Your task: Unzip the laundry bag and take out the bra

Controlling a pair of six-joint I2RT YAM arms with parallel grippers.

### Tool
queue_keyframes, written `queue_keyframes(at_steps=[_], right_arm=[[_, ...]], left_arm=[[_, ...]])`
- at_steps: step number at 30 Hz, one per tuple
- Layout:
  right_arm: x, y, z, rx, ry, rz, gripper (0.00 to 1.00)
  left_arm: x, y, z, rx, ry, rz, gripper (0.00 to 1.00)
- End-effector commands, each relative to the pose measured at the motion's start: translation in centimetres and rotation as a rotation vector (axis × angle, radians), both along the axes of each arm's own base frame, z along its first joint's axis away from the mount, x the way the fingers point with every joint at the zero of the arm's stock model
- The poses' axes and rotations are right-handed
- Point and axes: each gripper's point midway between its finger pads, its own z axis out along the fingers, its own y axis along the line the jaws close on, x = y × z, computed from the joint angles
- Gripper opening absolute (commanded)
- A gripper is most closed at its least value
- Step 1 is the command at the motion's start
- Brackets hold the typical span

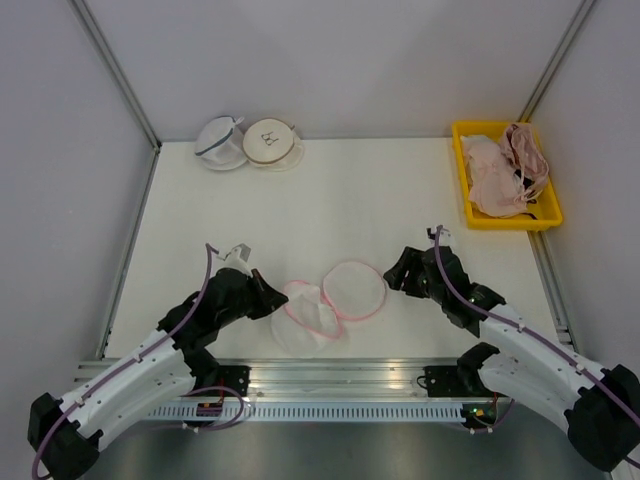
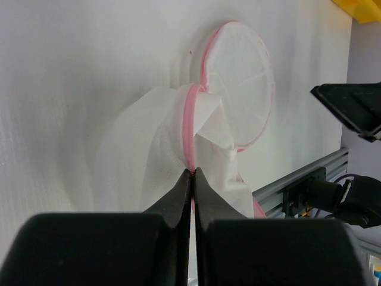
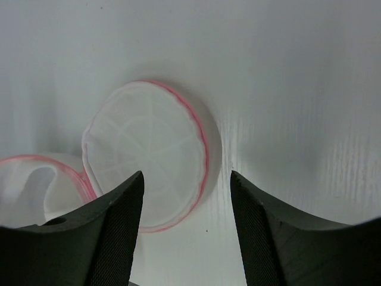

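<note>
The lid's outer pink rim lies below my right gripper, between my fingers. My right gripper comes down over that rim next, fingers open.
The laundry bag lies unzipped near the table's front edge. Its round pink-rimmed lid is folded out to the right, and I see no garment inside. My left gripper is shut on the pink rim of the bag's left half. My right gripper is open and empty, just right of the lid, which shows between and beyond its fingers. A dusty pink-brown bra with thin straps lies draped over the far right of the yellow bin.
The yellow bin at the back right also holds paler pink bras. Two other mesh pouches stand at the back left, one with dark trim and one beige-rimmed. A metal rail runs along the table's front edge.
</note>
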Motion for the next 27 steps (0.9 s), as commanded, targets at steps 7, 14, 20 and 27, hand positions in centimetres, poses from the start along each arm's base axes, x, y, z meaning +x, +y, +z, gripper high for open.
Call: queue_keyframes(at_steps=[7, 14, 20, 27], right_arm=[[-2.9, 1.6, -4.4, 0.195, 0.089, -0.019, 0.56], [-2.6, 2.5, -5.1, 0.24, 0.088, -0.012, 0.49], [-2.3, 2.9, -6.4, 0.228, 0.101, -0.017, 0.49], [-2.0, 3.7, -7.8, 0.21, 0.114, -0.017, 0.21]], left_arm=[[-0.1, 0.0, 1.4, -0.076, -0.052, 0.017, 0.02], [-0.2, -0.2, 1.1, -0.08, -0.037, 0.01, 0.02], [-0.1, -0.5, 1.0, -0.093, -0.035, 0.004, 0.02], [-0.3, -1.0, 1.0, -0.114, -0.03, -0.015, 0.02]])
